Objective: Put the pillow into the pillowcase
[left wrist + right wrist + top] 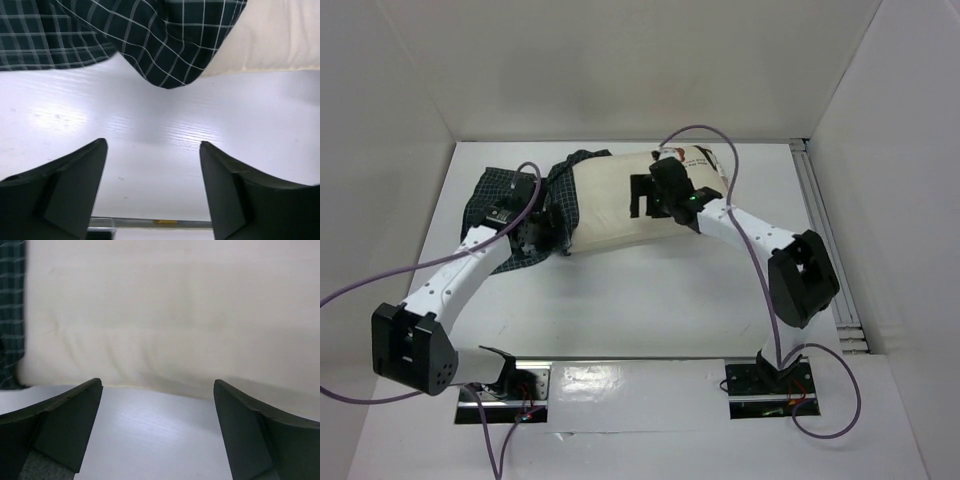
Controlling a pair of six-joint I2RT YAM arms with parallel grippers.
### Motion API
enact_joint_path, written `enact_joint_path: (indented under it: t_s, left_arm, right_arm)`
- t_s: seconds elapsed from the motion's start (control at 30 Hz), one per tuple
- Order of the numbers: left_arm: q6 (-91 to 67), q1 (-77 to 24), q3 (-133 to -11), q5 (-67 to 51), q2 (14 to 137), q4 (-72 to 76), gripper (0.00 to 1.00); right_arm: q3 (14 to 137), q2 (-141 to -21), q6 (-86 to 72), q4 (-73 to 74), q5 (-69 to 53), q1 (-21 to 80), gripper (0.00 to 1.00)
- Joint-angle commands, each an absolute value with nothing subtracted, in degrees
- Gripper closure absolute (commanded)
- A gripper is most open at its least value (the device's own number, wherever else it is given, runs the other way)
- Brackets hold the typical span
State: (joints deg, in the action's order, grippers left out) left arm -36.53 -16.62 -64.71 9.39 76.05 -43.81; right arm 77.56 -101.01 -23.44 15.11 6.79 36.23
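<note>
My left gripper needs to lower and shift toward the pillow, onto the pillowcase's pointed near fold point(564, 247) point(171, 74).
The cream-white pillow point(610, 205) lies across the back middle of the table. The dark checked pillowcase point(490, 195) lies bunched at its left end and overlaps the pillow's far left corner. My left gripper point(548, 228) is open and empty at the near edge of the case, where case and pillow meet. In the left wrist view the gripper point(152, 150) hangs over bare table, with the pillowcase point(165, 45) and pillow point(280, 35) just ahead. My right gripper point(640, 197) is open and empty above the pillow's middle. The right wrist view shows the gripper point(157, 385), the pillow point(175, 310) and a strip of pillowcase point(10, 315).
White walls enclose the table at the back and both sides. A metal rail point(820, 220) runs along the right edge. The arm base plates point(505, 385) sit at the near edge. Purple cables point(740, 215) loop over both arms.
</note>
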Motion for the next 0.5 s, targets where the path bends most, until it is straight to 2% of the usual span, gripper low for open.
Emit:
enact_joint_path:
  t_s: [0.0, 0.13, 0.37, 0.47]
  left_arm:
    - [-42.5, -17.1, -60.7, 2.0, 76.7, -36.1, 0.1]
    - [-47.6, -18.9, -54.8, 0.2, 79.8, -25.5, 0.01]
    - [-46.0, -18.4, -57.1, 6.3, 86.7, -16.2, 0.01]
    - [-44.0, -18.4, -57.7, 8.6, 89.3, -13.6, 0.01]
  right_arm:
    - [76.9, -98.8, -20.8, 21.9, 18.7, 30.7, 0.0]
    - [79.7, -102.3, -20.8, 24.9, 17.1, 21.3, 0.0]
    - [81.3, -109.4, -20.8, 22.9, 14.9, 12.3, 0.0]
    - [81.3, -114.5, -19.7, 18.4, 8.2, 11.1, 0.0]
